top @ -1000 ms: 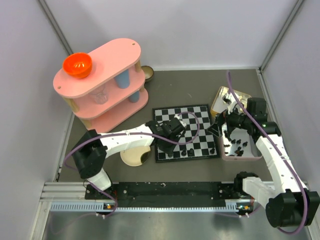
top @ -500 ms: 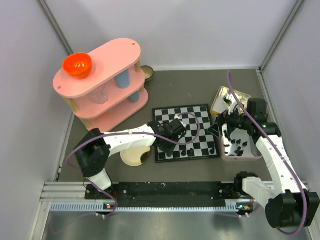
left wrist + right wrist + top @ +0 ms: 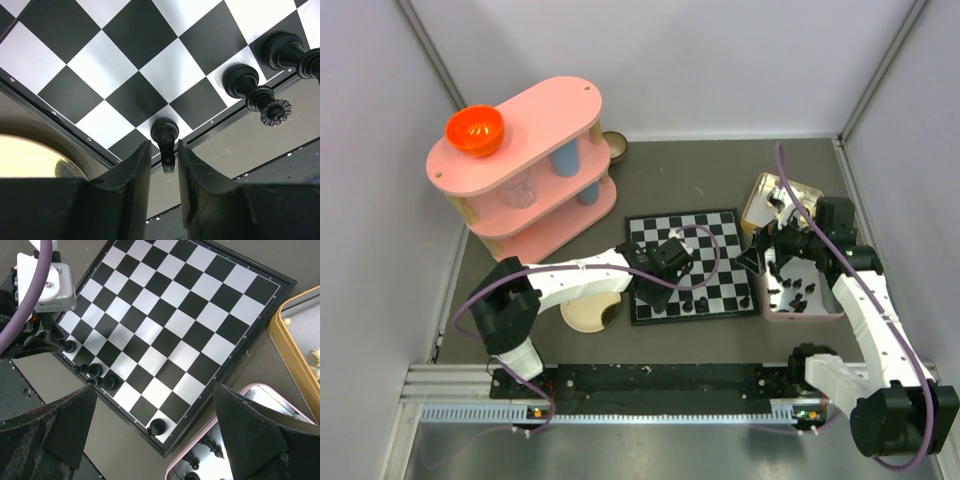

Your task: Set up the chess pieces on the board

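A black piece in the pink tray is below and to the right in the top view, so my right gripper needs to move across and down onto it next.
The board point(image 3: 705, 230) lies mid-table, also seen in the left wrist view point(image 3: 140, 45) and the right wrist view point(image 3: 185, 300). Several black chess pieces stand along its near edge. My left gripper point(image 3: 668, 268) hangs low over the near left part. Its jaws point(image 3: 162, 150) stand narrowly open around one upright black piece point(image 3: 165, 134), with a thin gap on each side. Two more pieces point(image 3: 241, 80) stand beside it. My right gripper point(image 3: 767, 262) is wide open and empty point(image 3: 157, 440), high by the board's right edge; one black piece point(image 3: 157, 426) stands at the board's near right corner.
A pink tray point(image 3: 832, 308) with several black pieces lies right of the board. A yellow tray point(image 3: 752, 205) with cream pieces sits behind it. A round cream plate point(image 3: 582, 318) lies left of the board. A pink shelf point(image 3: 530, 170) with an orange bowl point(image 3: 474, 130) stands back left.
My left gripper has shifted slightly toward the board's near edge. The right arm has not visibly moved.
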Controlling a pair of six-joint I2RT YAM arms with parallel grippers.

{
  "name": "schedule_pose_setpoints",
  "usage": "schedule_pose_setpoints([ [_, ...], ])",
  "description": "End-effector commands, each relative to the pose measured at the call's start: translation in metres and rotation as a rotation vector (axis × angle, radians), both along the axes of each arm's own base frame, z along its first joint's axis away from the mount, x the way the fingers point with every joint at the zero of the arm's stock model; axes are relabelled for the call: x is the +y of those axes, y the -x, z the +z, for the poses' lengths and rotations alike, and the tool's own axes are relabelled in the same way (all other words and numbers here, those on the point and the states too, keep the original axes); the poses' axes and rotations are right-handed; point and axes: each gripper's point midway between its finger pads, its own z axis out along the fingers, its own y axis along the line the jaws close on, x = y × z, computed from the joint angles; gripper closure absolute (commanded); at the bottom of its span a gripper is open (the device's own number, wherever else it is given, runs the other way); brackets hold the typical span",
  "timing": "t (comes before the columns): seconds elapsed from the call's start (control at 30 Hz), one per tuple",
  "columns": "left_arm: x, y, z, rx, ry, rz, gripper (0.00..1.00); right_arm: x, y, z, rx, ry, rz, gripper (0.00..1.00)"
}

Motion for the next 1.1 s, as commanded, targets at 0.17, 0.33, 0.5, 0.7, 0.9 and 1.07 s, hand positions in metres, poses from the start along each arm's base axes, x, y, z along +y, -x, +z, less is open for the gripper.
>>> schedule_pose_setpoints([
  [0.17,-0.001,-0.011,0.029,-0.089,0.042,0.030,0.54,-0.003,-0.004,0.012,-0.057,-0.008,-0.014,0.01],
  [0.33,0.002,-0.017,0.067,-0.175,0.120,0.044,0.34,-0.008,0.001,0.013,-0.074,0.041,-0.005,0.01],
  [0.5,0.003,-0.031,0.111,-0.305,0.223,0.066,0.17,-0.029,0.009,0.014,-0.102,0.137,-0.017,0.01],
  [0.7,0.023,-0.061,0.175,-0.505,0.419,0.203,0.01,-0.079,0.017,-0.017,0.078,0.191,-0.148,0.01],
  [0.9,0.042,-0.085,0.215,-0.578,0.717,0.278,0.02,-0.119,0.026,-0.043,0.155,0.321,-0.201,0.03],
  [1.07,0.055,-0.092,0.216,-0.637,0.696,0.234,0.02,-0.141,0.035,-0.062,0.272,0.408,-0.230,0.11],
])
